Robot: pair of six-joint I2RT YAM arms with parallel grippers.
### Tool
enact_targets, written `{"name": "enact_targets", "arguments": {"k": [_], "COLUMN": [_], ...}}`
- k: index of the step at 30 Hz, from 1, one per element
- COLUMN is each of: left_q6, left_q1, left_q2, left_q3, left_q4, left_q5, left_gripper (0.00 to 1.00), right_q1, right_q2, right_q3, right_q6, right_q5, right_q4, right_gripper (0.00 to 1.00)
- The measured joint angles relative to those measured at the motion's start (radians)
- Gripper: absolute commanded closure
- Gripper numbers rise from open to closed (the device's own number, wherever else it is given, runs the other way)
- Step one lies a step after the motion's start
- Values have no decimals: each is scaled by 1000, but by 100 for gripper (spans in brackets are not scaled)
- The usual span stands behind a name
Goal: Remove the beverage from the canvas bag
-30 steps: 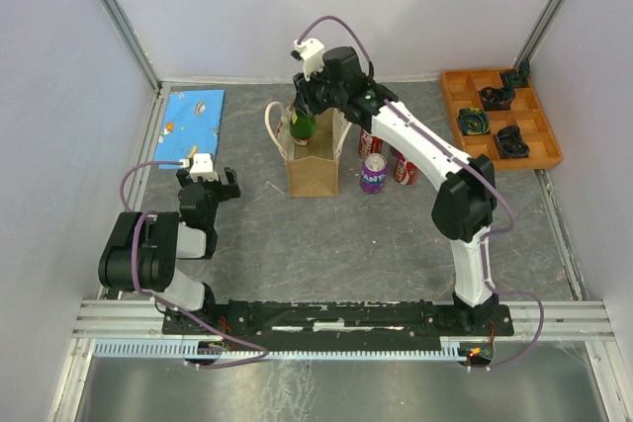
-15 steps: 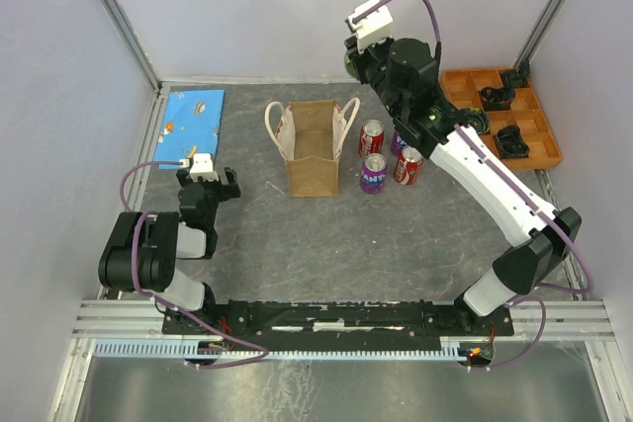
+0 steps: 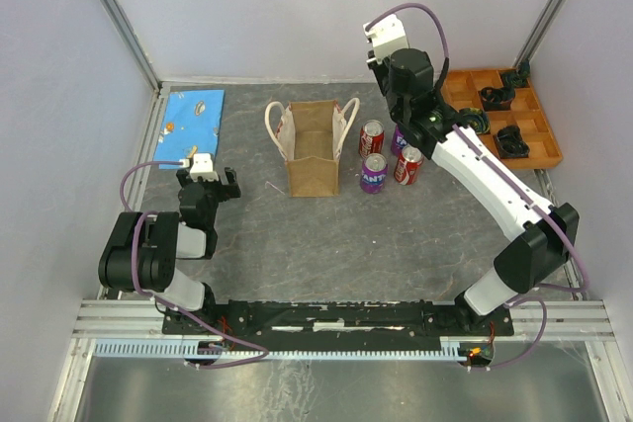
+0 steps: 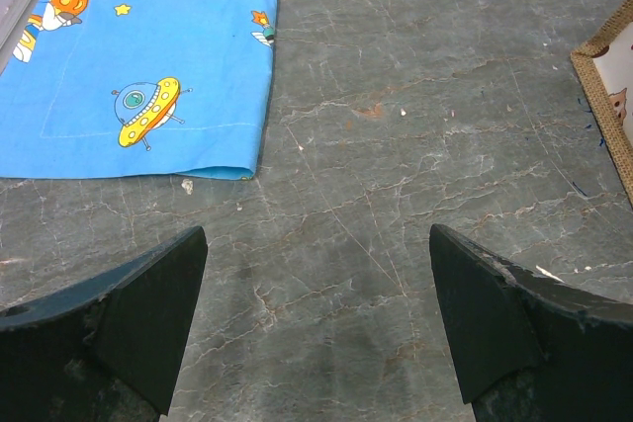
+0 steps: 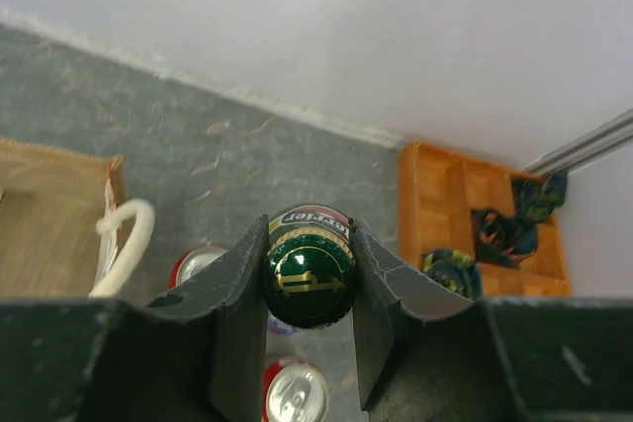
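Observation:
I will next lower the bottle in my right gripper and move it to its left in the top view. I will let go of it on the free tabletop between bag (image 3: 314,153) and cans below.
The canvas bag (image 3: 314,153) stands upright and open at the table's middle back, tan with white loop handles; its corner and one handle (image 5: 121,236) show at the left of the right wrist view. My right gripper (image 5: 309,234) is shut on the neck of a green glass bottle (image 5: 309,282) and holds it high in the air, right of the bag and above the cans. In the top view that gripper (image 3: 394,96) hides the bottle. My left gripper (image 4: 316,244) is open and empty, low over the table left of the bag (image 4: 605,96).
Several cans stand right of the bag: a red one (image 3: 371,135), a purple one (image 3: 374,174), another red one (image 3: 407,166). An orange tray (image 3: 501,118) with dark parts is at the back right. A blue printed cloth (image 3: 193,116) lies at the back left.
My right gripper has lifted the green bottle out of the bag and carried it up and to the right, over the cans. The left arm has not moved.

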Motion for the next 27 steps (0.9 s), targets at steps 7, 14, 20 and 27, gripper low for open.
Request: {"name": "enact_targets", "arguments": {"k": [7, 14, 20, 27], "left_q6": [0, 0, 0, 0], "left_q1": [0, 0, 0, 0], "left_q2": [0, 0, 0, 0], "left_q3": [0, 0, 0, 0], "left_q4": [0, 0, 0, 0], "left_q5": [0, 0, 0, 0], "left_gripper": [1, 1, 1, 1], "right_q1": [1, 3, 8, 8], "right_q2": [-9, -9, 0, 35], "right_q3": [-31, -31, -31, -33], "right_q6": [110, 180, 216, 239], "right_q5": [-131, -295, -385, -439], "right_q4": [-132, -174, -198, -189], "right_gripper": [100, 100, 100, 100]}}
